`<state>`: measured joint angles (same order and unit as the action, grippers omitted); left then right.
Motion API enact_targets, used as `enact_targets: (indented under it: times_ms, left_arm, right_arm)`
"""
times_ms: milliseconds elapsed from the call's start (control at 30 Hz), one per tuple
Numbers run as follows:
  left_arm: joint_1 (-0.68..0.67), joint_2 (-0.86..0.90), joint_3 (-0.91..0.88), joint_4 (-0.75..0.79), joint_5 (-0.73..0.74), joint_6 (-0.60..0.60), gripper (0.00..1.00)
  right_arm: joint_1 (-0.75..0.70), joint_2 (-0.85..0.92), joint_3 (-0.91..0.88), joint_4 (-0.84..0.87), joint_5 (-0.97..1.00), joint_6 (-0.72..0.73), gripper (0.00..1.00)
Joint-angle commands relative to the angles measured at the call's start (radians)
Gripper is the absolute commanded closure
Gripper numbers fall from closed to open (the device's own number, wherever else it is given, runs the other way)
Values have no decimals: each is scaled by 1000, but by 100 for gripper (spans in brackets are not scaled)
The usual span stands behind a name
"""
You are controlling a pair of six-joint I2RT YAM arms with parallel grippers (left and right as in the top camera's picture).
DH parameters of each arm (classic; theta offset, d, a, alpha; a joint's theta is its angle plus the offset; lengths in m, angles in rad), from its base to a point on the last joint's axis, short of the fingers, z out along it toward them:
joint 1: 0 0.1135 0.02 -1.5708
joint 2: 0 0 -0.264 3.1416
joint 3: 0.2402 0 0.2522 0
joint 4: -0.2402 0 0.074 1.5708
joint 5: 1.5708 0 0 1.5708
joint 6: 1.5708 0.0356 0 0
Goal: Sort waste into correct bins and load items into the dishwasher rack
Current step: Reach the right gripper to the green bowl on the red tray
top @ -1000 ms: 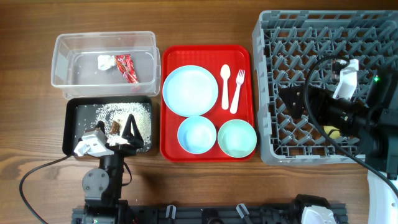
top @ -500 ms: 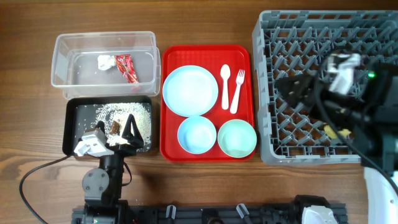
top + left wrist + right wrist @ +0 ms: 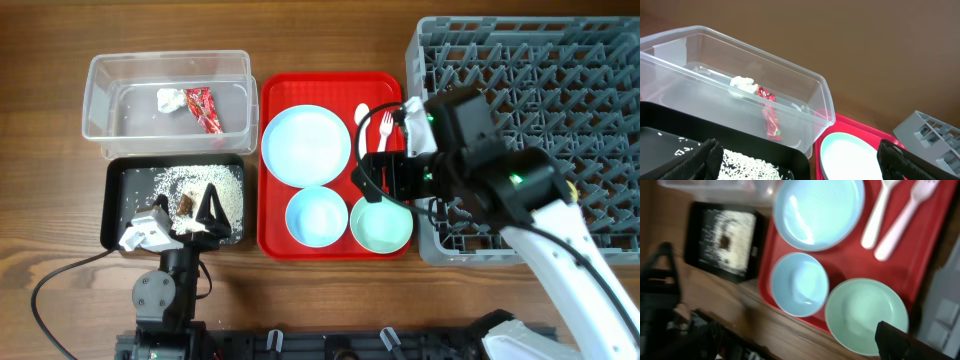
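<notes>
I need to move my right gripper down toward the green bowl next, onto its far rim (image 3: 402, 204) beside the dishwasher rack, because that rim stands clear of the blue bowl (image 3: 316, 215).
The clear tub (image 3: 168, 68) holds a white tissue (image 3: 168, 99) and a red wrapper (image 3: 203, 110); both also show in the left wrist view (image 3: 743, 84) (image 3: 771, 120). The black tray (image 3: 115, 205) holds rice crumbs (image 3: 200, 180) and a brown scrap (image 3: 187, 205). The blue plate (image 3: 306, 145), small blue bowl (image 3: 316, 215), green bowl (image 3: 381, 226), spoon (image 3: 362, 115) and fork (image 3: 386, 122) lie on the red tray. My right gripper (image 3: 385, 178) hovers open and empty over the tray, high above the green bowl (image 3: 865, 315). My left gripper (image 3: 180, 222) rests open at the black tray's near edge. I cannot make out the yellow cup.
The red serving tray (image 3: 275, 240) sits between the bins and the grey dishwasher rack (image 3: 520, 60) at the right. My right arm crosses the rack's left edge. The left arm's base stands at the front left of the wooden table (image 3: 40, 150).
My right arm has swung left from over the rack to over the red tray's right half. The left arm and all objects have not moved.
</notes>
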<state>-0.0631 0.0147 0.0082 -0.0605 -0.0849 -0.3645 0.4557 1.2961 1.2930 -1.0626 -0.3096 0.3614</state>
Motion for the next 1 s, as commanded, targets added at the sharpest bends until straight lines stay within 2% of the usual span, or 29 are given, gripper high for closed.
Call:
enact_targets:
  times_ms: [0, 133, 200, 300, 500, 633, 833, 900, 967]
  left_arm:
    - [8, -5, -2, -3, -3, -9, 0]
    - [8, -5, -2, -3, -3, -9, 0]
    - [8, -5, -3, -3, -3, -9, 0]
    - [8, -5, -2, -3, -3, -9, 0]
    - [8, -5, -3, -3, -3, -9, 0]
    - [8, -5, -2, -3, -3, -9, 0]
    - [8, -5, -3, -3, -3, -9, 0]
    - [8, -5, -2, -3, -3, -9, 0]
    - [8, -5, -2, -3, -3, -9, 0]
  right_arm:
    - [6, 104, -18, -39, 88, -41, 0]
    - [4, 218, -34, -30, 110, -58, 4]
    - [4, 253, -34, -26, 130, -98, 10]
    - [4, 285, -34, -26, 232, -111, 10]
    - [12, 289, -36, -16, 114, -336, 9]
    - [11, 291, -37, 6, 68, -334, 9]
    - [13, 336, -45, -4, 90, -338, 23]
    - [12, 348, -45, 5, 143, -320, 26]
    - [13, 352, -45, 21, 252, -240, 27]
